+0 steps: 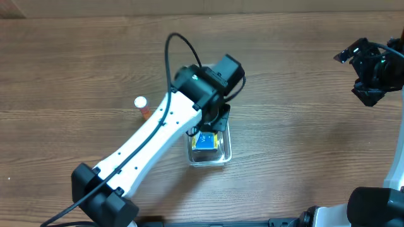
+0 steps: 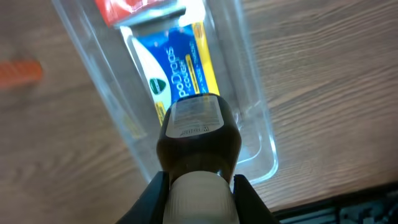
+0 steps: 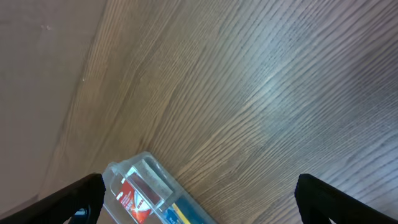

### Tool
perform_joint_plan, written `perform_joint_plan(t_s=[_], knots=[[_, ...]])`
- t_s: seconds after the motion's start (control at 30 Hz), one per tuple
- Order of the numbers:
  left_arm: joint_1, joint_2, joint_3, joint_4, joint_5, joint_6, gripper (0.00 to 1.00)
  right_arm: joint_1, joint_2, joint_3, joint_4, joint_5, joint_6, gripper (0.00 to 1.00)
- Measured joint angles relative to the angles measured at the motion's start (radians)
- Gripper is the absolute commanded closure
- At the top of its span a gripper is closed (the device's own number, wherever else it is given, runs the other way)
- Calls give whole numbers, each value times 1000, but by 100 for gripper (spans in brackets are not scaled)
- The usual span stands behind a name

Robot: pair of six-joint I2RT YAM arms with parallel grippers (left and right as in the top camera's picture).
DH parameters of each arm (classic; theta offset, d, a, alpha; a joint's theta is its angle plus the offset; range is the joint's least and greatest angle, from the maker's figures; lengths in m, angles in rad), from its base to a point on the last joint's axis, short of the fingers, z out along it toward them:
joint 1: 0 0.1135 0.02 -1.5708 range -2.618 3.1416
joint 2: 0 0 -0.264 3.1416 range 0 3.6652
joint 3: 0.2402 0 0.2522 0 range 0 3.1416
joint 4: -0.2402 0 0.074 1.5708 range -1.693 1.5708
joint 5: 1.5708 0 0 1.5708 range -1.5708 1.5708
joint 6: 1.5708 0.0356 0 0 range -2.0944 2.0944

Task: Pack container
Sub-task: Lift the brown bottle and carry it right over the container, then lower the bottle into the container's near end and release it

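I will lower the brown bottle with my left gripper and draw it back into the container's near end (image 1: 211,156) (image 2: 245,143), beside the blue and yellow box.
The clear plastic container (image 1: 224,151) lies mid-table, partly under my left arm. It holds a blue and yellow box (image 1: 205,141) and a red and white box (image 3: 132,198). My left gripper (image 2: 198,186) is shut on a brown bottle (image 2: 198,134) with a white cap and holds it above the container's near end (image 2: 264,155), over the blue box (image 2: 177,68). My right gripper (image 3: 199,199) is open and empty, high above the table at the far right (image 1: 372,66); the container's end (image 3: 115,171) shows below it.
A small orange bottle with a white cap (image 1: 141,104) stands on the table left of the container; it shows as an orange blur in the left wrist view (image 2: 18,71). The wooden table (image 1: 303,126) extends right of the container.
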Motion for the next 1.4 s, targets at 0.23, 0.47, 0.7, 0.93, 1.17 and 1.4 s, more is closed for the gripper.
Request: perform_joint_plan(t_s=[0.23, 0.47, 0.7, 0.93, 1.17, 1.4], knots=[[-108, 0, -103, 32, 7, -134, 91, 0, 0, 0, 0, 0, 0, 0], [-201, 0, -132, 48, -29, -208, 90, 0, 0, 0, 0, 0, 0, 0], [-200, 0, -224, 121, -50, -259, 86, 0, 0, 0, 0, 0, 0, 0], [-185, 0, -300, 193, -51, -271, 85, 0, 0, 0, 0, 0, 0, 0], [-129, 0, -337, 267, -57, -258, 82, 0, 0, 0, 0, 0, 0, 0], [-105, 0, -337, 331, -42, -224, 77, 0, 0, 0, 0, 0, 0, 0]])
